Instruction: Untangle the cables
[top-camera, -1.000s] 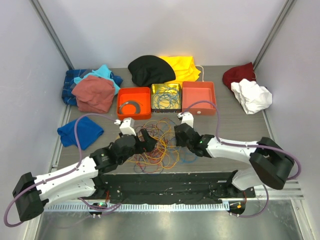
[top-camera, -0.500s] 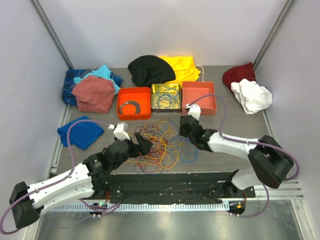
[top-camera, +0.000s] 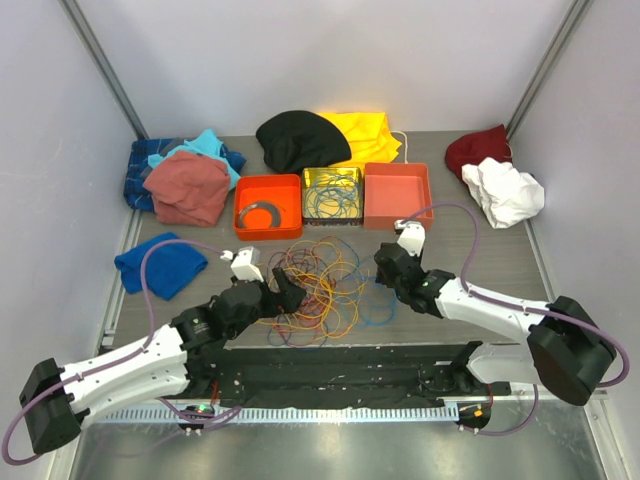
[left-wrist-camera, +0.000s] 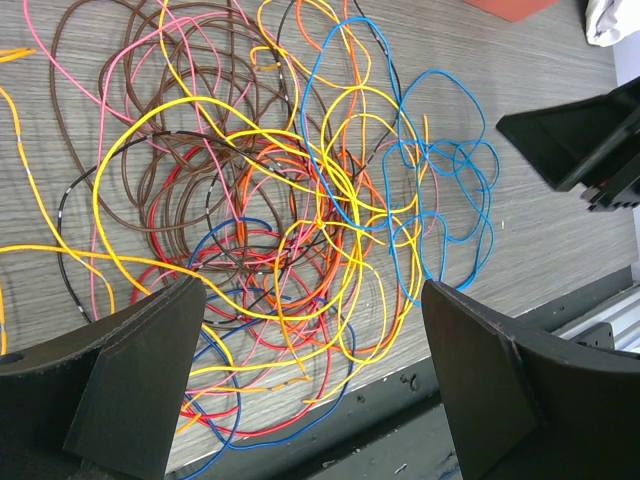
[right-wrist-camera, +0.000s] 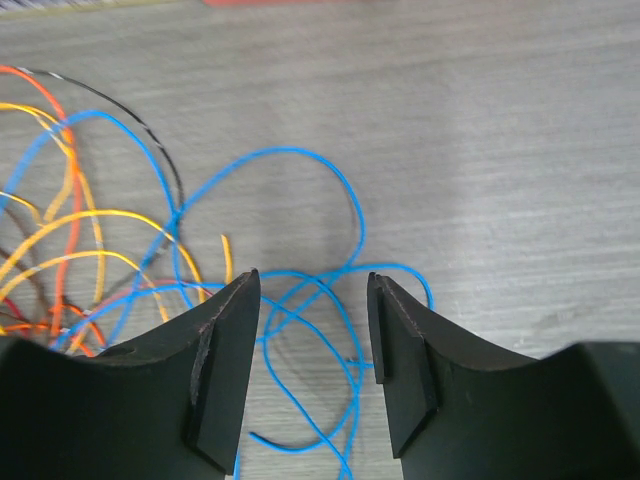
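The light blue cable's arched loop (right-wrist-camera: 352, 258) gets my right gripper lowered onto it next, fingers open, since that part runs between them, clear of the other colors.
The cables (top-camera: 322, 288) lie as a loose tangle of yellow, orange, red, brown, pink and blue wires on the table in front of the arms. In the left wrist view the tangle (left-wrist-camera: 290, 210) fills the frame. My left gripper (top-camera: 287, 296) is wide open at the tangle's near-left edge, and its fingers (left-wrist-camera: 140, 370) are over the wires. My right gripper (top-camera: 386, 268) is open and empty at the tangle's right side. It hovers just above a light blue cable (right-wrist-camera: 292, 150) that loops between its fingers (right-wrist-camera: 225, 360).
Three trays stand behind the tangle: an orange one (top-camera: 245, 222) with a grey coiled ring (top-camera: 262, 211), a yellow one (top-camera: 332, 172) holding wires, and an orange one (top-camera: 398, 195). Cloths lie around: blue (top-camera: 160, 263), pink-red (top-camera: 187, 185), black (top-camera: 300, 138), yellow (top-camera: 368, 135), dark red (top-camera: 478, 148), white (top-camera: 503, 192).
My right gripper has moved to the right, off the middle of the tangle and over the blue cable. My left gripper has drawn back slightly toward the near edge.
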